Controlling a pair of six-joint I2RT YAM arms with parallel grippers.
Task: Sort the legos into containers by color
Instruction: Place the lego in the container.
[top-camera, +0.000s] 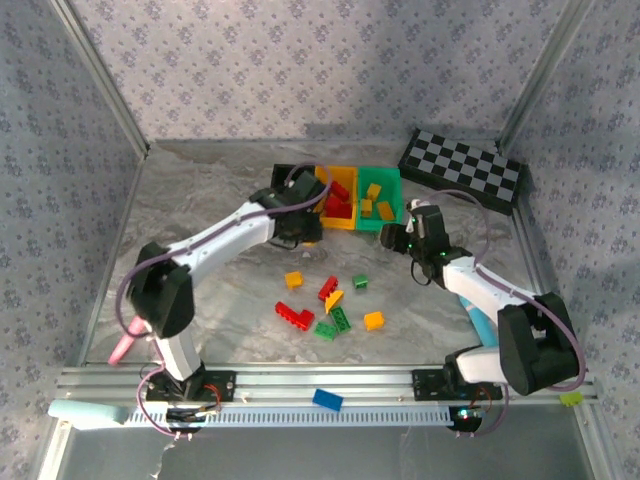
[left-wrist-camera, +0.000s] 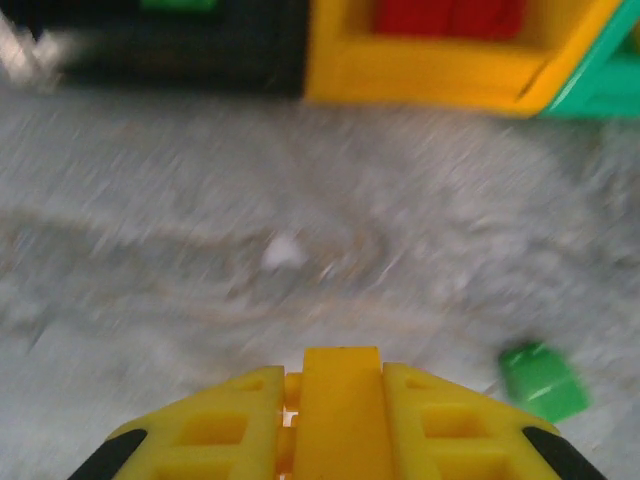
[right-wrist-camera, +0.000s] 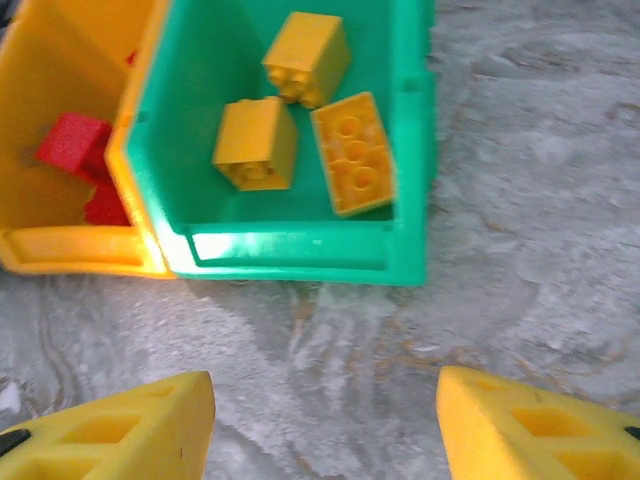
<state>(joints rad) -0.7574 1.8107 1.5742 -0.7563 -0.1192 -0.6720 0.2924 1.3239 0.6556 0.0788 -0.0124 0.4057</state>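
Observation:
I should next raise my left gripper and swing it outward over the green bin (left-wrist-camera: 608, 88), which lies beyond the yellow bin (left-wrist-camera: 430, 75), to release the lego.
My left gripper (left-wrist-camera: 335, 374) is shut on a yellow-orange lego (left-wrist-camera: 340, 420), a little above the table just in front of the containers. Ahead of it are the black bin (left-wrist-camera: 180, 55) holding a green lego, the yellow bin (left-wrist-camera: 430, 75) with red legos (left-wrist-camera: 450, 15), and a corner of the green bin (left-wrist-camera: 600, 90). A green lego (left-wrist-camera: 543, 382) lies on the table to its right. My right gripper (right-wrist-camera: 325, 385) stands open and empty in front of the green bin (right-wrist-camera: 300, 255), which holds three yellow legos (right-wrist-camera: 258, 142). Several loose legos (top-camera: 330, 305) lie mid-table.
A black-and-white checkered board (top-camera: 462, 170) lies behind the bins at the right. A blue brick (top-camera: 327, 400) rests on the front rail. A pink object (top-camera: 125, 345) sits by the left arm's base and a light blue one (top-camera: 478, 320) by the right arm.

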